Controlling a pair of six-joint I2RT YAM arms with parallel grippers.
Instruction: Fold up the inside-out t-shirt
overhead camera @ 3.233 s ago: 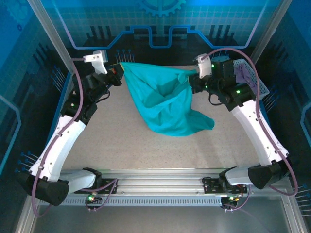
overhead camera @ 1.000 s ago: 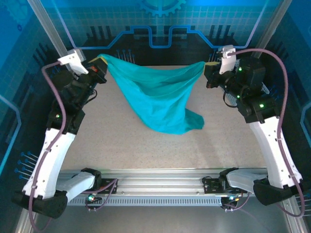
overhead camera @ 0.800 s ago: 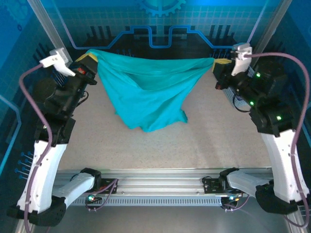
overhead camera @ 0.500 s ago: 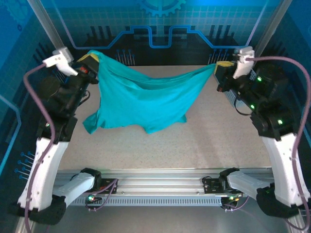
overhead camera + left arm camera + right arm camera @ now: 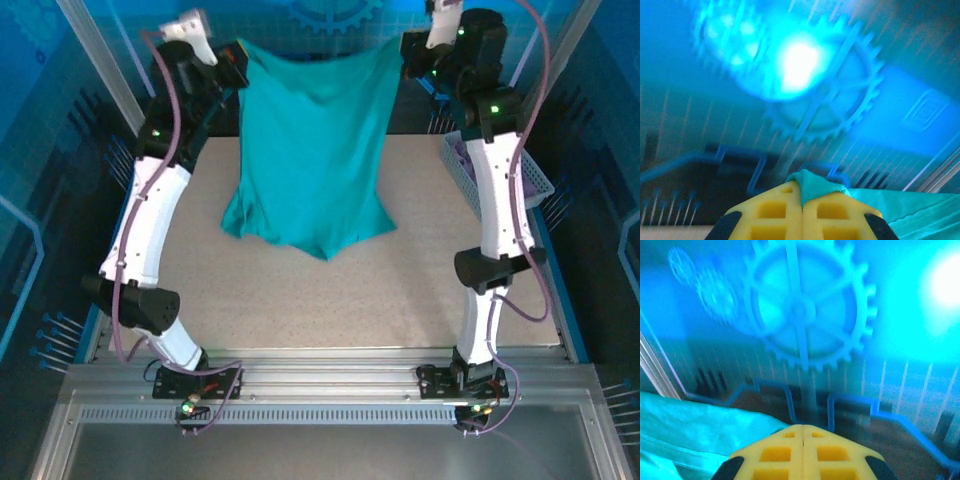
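The left gripper moves back and down to the near tabletop next and releases the shirt's corner, because the tabletop lies bare in front of the hanging shirt.
The inside-out t-shirt point(image 5: 310, 140) is teal-green and hangs spread flat between my two raised grippers at the back of the table. Its lower end with both sleeves point(image 5: 305, 232) rests on the tabletop. My left gripper point(image 5: 240, 58) is shut on the shirt's top left corner. In the left wrist view a peak of teal fabric point(image 5: 816, 184) sticks out between the closed yellow fingers point(image 5: 775, 215). My right gripper point(image 5: 406, 55) is shut on the top right corner. In the right wrist view the shirt's hem point(image 5: 695, 432) runs off left from under the closed yellow fingers point(image 5: 775, 452).
A lilac mesh basket point(image 5: 515, 170) holding a purple cloth point(image 5: 461, 152) stands at the table's right edge, just behind the right arm. The speckled tabletop point(image 5: 300, 300) lies bare in front of the shirt. The blue back wall point(image 5: 320, 15) is close behind both grippers.
Both grippers have risen and moved back towards the wall and closer together. The shirt, stretched wide and sagging before, now hangs long and flat with its lower end on the table.
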